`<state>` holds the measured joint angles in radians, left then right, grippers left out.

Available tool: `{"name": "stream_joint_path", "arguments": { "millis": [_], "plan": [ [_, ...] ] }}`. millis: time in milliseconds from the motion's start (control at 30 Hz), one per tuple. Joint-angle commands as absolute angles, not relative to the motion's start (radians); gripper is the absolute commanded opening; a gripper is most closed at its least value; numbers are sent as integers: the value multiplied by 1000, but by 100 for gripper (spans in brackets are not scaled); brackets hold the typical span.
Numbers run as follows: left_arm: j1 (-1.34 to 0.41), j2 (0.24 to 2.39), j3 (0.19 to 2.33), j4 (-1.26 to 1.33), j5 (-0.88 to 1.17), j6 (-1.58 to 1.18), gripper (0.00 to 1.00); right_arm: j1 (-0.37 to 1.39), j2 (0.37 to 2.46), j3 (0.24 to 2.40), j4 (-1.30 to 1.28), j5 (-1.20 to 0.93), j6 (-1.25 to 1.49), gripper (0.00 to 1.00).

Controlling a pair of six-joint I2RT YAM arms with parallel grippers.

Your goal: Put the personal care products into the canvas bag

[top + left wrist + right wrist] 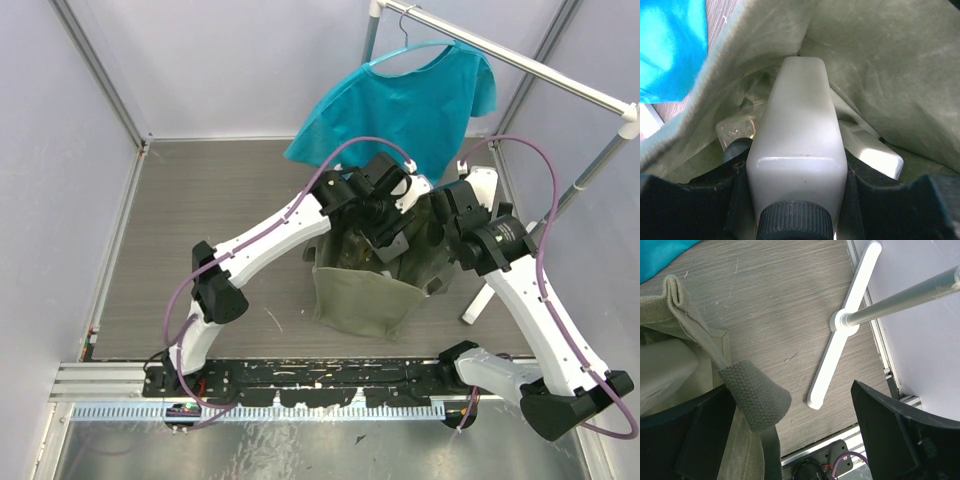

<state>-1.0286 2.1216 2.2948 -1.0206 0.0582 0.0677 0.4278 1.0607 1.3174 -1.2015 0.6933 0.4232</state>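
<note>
The white rectangular bottle still hangs above the bottles in the bag, so my left gripper will next go down into the bag (pixel 360 295) to release it in the gap between them.
My left gripper (pixel 797 170) is shut on a white rectangular bottle (pixel 797 125) with a dark ribbed cap, held inside the mouth of the olive canvas bag (pixel 880 65). Below it in the bag lie a clear bottle (pixel 737 129) and another white bottle (pixel 875 152). From above, the left gripper (pixel 385 225) reaches into the top of the canvas bag (pixel 360 295). My right gripper (pixel 447 222) is at the bag's right rim. In its wrist view the right gripper (pixel 787 395) is open, with the bag's woven handle (pixel 757 395) looped just beside its left finger.
A teal shirt (pixel 400 105) hangs on a white clothes rack (pixel 520 60) behind the bag. The rack's white foot (pixel 842 325) lies on the grey floor right of the bag. Walls enclose the workspace on the left, back and right.
</note>
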Motion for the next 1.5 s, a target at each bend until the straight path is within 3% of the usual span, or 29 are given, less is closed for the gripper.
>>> {"name": "stream_joint_path", "arguments": {
  "millis": [0,367,533,833,1067,1133,1267,1467],
  "plan": [
    [-1034,2148,2418,-1019,17,78,0,421,1024,1312,-1183,717,452,100],
    [-1040,2219,2466,-1097,-38,74,0,419,1011,1271,-1193,703,465,100],
    [-1047,2243,2480,-1122,-42,74,6,419,1009,1266,-1193,702,472,100],
    [-1058,2266,2476,-1159,-74,70,39,417,1019,1267,-1185,706,469,100],
    [-1058,2275,2467,-1129,-32,50,85,417,1019,1266,-1183,706,466,100],
    [-1059,2272,2468,-1120,-16,43,92,417,1020,1264,-1183,706,465,100],
    [-1059,2262,2468,-1104,-7,30,100,416,1017,1259,-1182,709,465,100],
    [-1057,2188,2479,-1073,-17,8,98,414,1022,1259,-1169,707,459,100]
  ]
}}
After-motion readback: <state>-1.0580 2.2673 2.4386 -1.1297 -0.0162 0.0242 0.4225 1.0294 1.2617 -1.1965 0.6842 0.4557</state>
